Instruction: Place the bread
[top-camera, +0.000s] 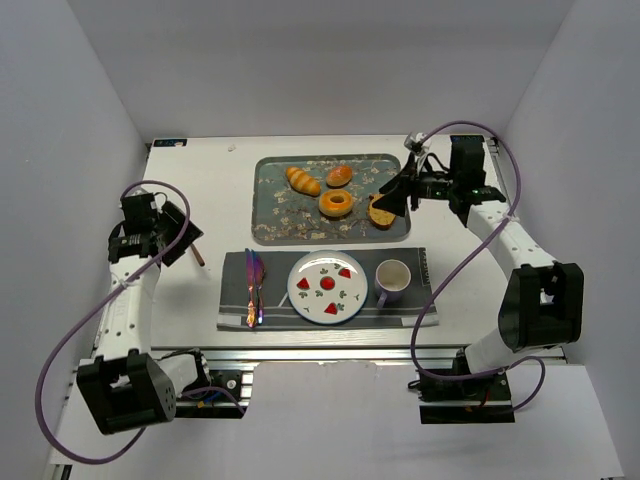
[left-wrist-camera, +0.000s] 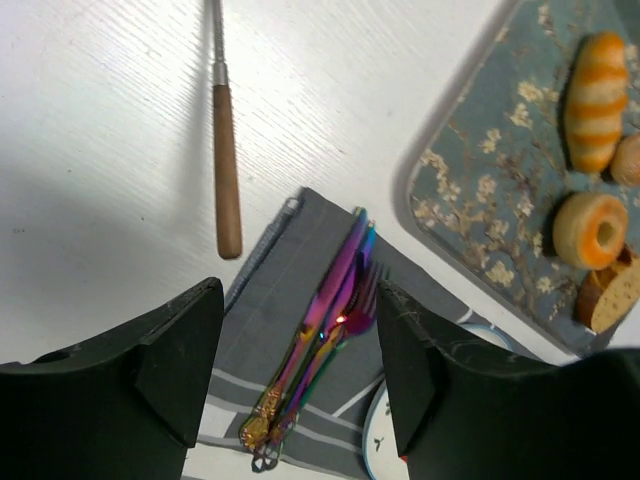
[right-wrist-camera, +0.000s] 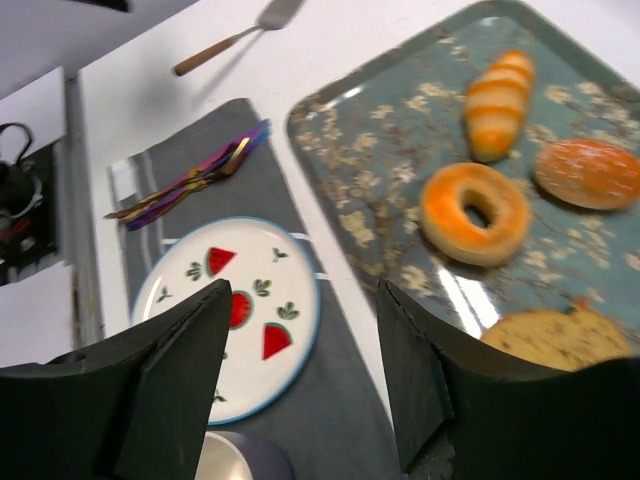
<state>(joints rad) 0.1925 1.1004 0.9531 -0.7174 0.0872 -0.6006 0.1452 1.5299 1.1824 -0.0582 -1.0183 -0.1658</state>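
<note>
The spatula's handle lies bare, clear of the tray (top-camera: 280, 215) and cutlery, so my left gripper needs to lower next with its fingers open onto the middle of the spatula's wooden handle (top-camera: 196, 253).
A flowered tray (top-camera: 280, 215) at the back holds a striped roll (top-camera: 302, 180), a round bun (top-camera: 340, 176), a donut (top-camera: 336, 203) and a brown bread slice (top-camera: 380, 213) at its right front corner. A watermelon plate (top-camera: 310, 300) sits on the grey placemat (top-camera: 232, 300) in front. My right gripper (top-camera: 396, 198) is open and empty, hovering over the tray's right end just above the bread slice (right-wrist-camera: 555, 338); the donut (right-wrist-camera: 475, 212) and the plate (right-wrist-camera: 245, 240) show ahead of it. My left gripper (top-camera: 178, 238) is open and empty at the far left.
A purple mug (top-camera: 392, 280) stands right of the plate. Iridescent cutlery (top-camera: 253, 287) lies on the placemat's left end, below my left gripper (left-wrist-camera: 300, 360). A wooden-handled spatula (left-wrist-camera: 226, 170) lies on the white table left of the tray. White walls enclose the table.
</note>
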